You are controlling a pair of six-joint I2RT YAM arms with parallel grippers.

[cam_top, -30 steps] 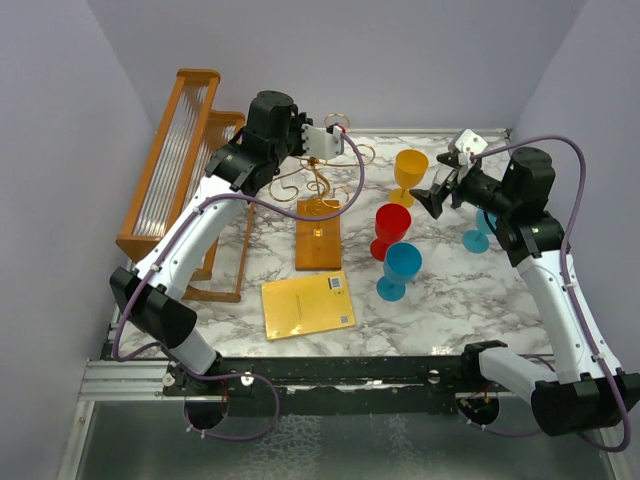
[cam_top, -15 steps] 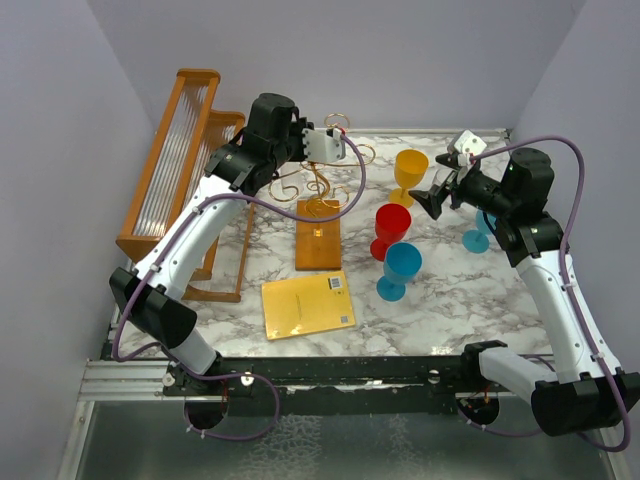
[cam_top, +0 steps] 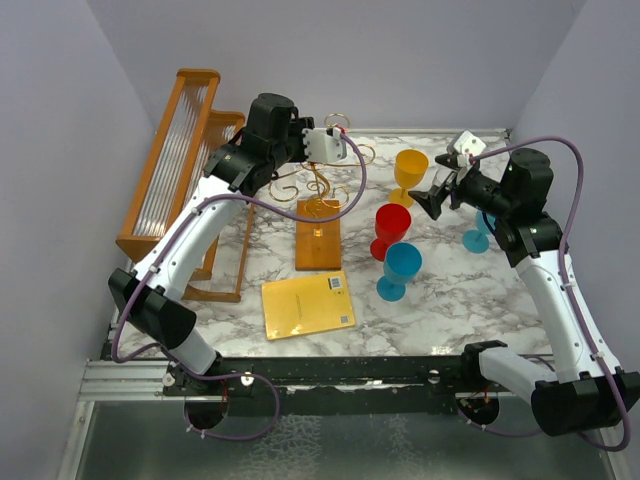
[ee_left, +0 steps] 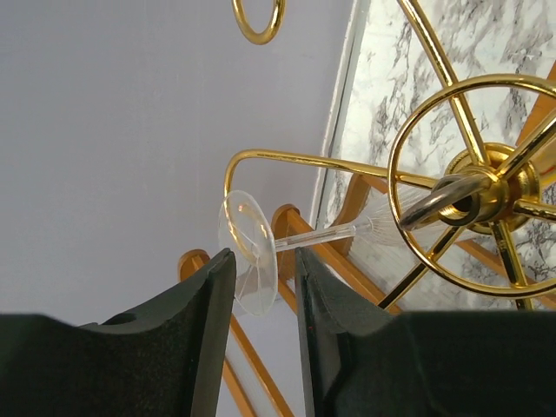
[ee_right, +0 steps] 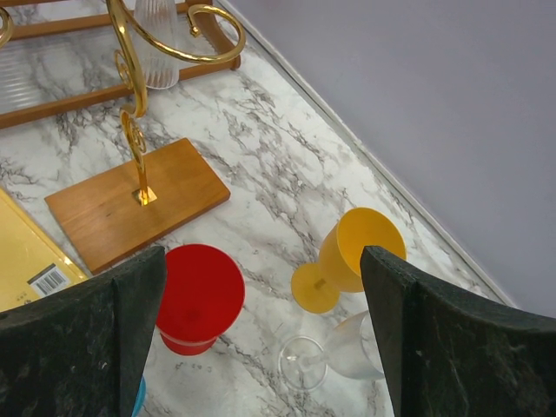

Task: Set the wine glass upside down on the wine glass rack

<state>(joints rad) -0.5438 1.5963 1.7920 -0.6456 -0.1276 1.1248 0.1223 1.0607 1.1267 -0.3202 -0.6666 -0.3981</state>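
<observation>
The right gripper moves down with a turn onto the rim of the second clear glass [cam_top: 443,177] [ee_right: 373,346] next, since that glass stands upright below the open gripper fingers.
A clear ribbed wine glass [ee_left: 365,228] hangs in the gold wire rack [ee_left: 473,187], with its bowl by the central ring and its foot [ee_left: 248,252] out past a curled arm. My left gripper [ee_left: 261,256] is at the rack's top [cam_top: 335,140]. Its jaws stand a little apart on either side of the foot, with a gap showing on the right side. The rack [cam_top: 320,185] stands on a brown wooden base [cam_top: 320,243]. My right gripper [ee_right: 262,256] is wide open and empty, and it hovers [cam_top: 430,195] above the cups. A second clear glass [ee_right: 339,354] lies below it.
A yellow cup [cam_top: 410,168], a red cup [cam_top: 391,225] and a blue cup [cam_top: 402,265] stand right of the rack. Another blue cup [cam_top: 476,238] is by the right arm. A yellow book [cam_top: 308,303] lies in front. A wooden two-tier frame [cam_top: 180,150] stands at the left.
My left gripper has shifted very slightly to the right at the rack's top. The right arm has not moved.
</observation>
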